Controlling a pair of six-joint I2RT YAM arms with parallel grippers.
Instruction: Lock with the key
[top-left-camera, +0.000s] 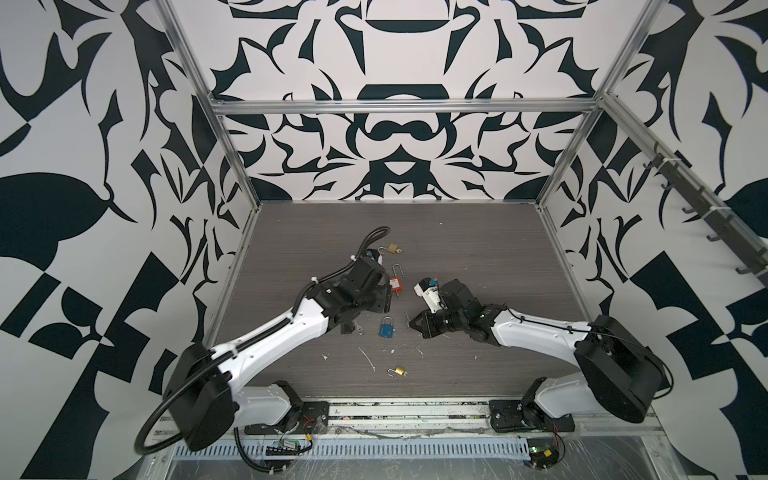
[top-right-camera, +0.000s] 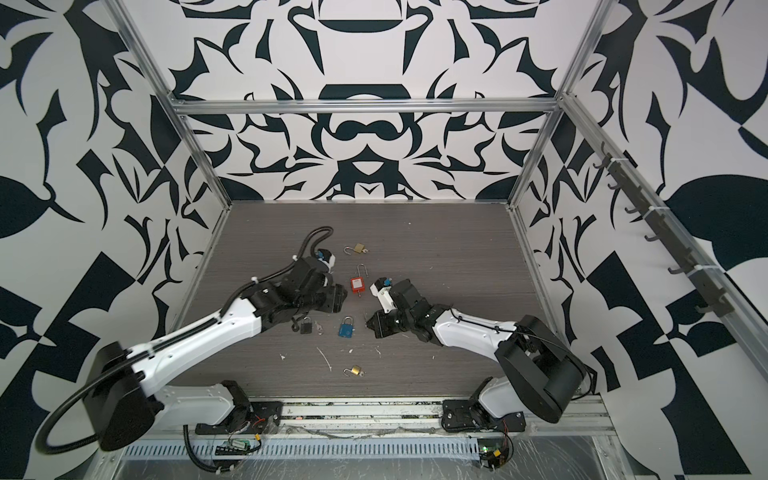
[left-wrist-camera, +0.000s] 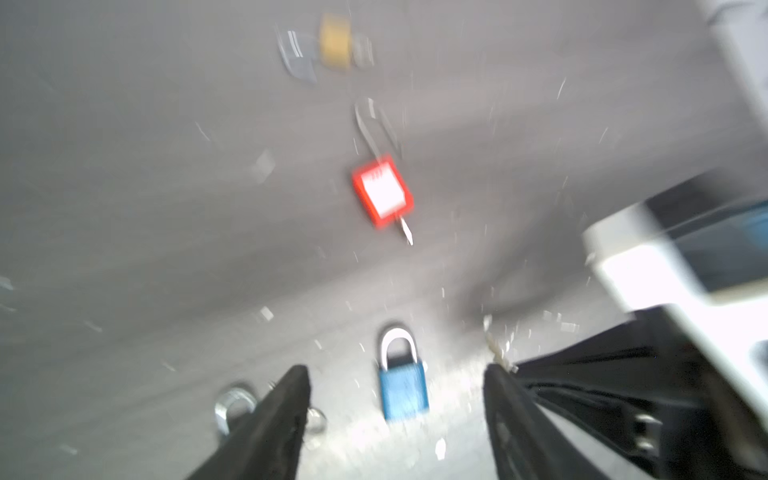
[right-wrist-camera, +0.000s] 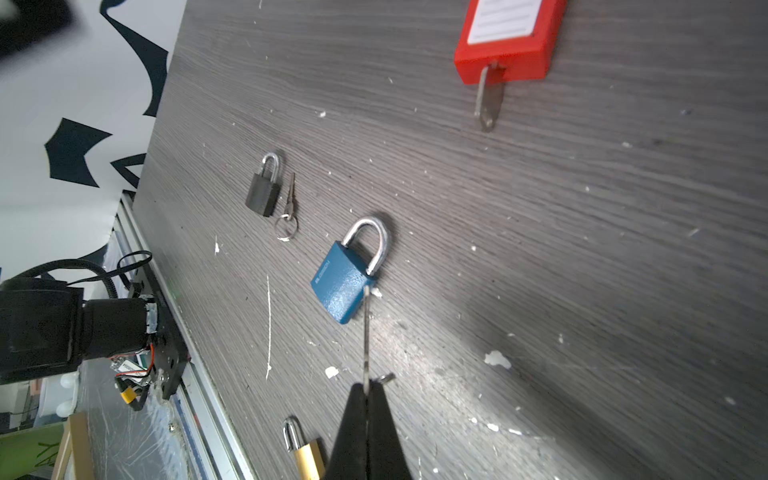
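Note:
My right gripper will next move down toward the blue padlock and let go of the thin key there, because the tabletop (top-left-camera: 397, 328) (right-wrist-camera: 389, 299) beside the padlock's body is below the gripper.
The blue padlock (top-left-camera: 386, 328) (top-right-camera: 346, 328) lies flat mid-table, both shackle legs meeting its body. My right gripper (top-left-camera: 411, 324) (right-wrist-camera: 365, 388) hovers just right of it, shut on a thin key (right-wrist-camera: 365, 332) seen edge-on. In the right wrist view the key's tip lines up with the padlock's (right-wrist-camera: 343, 286) side edge by the shackle; whether they touch I cannot tell. My left gripper (left-wrist-camera: 397, 370) is open, its fingers wide apart and empty, with the blue padlock (left-wrist-camera: 403, 390) beyond them in a blurred view. In both top views its fingers show at the end of its arm (top-left-camera: 374, 297).
A red padlock (top-left-camera: 397, 284) (right-wrist-camera: 511, 37) with a key in it lies behind the blue one. A black padlock (top-right-camera: 306, 325) and a loose ringed key (right-wrist-camera: 289, 203) sit left. Brass padlocks lie at the back (top-left-camera: 392, 248) and front (top-left-camera: 399, 370). Patterned walls enclose the table.

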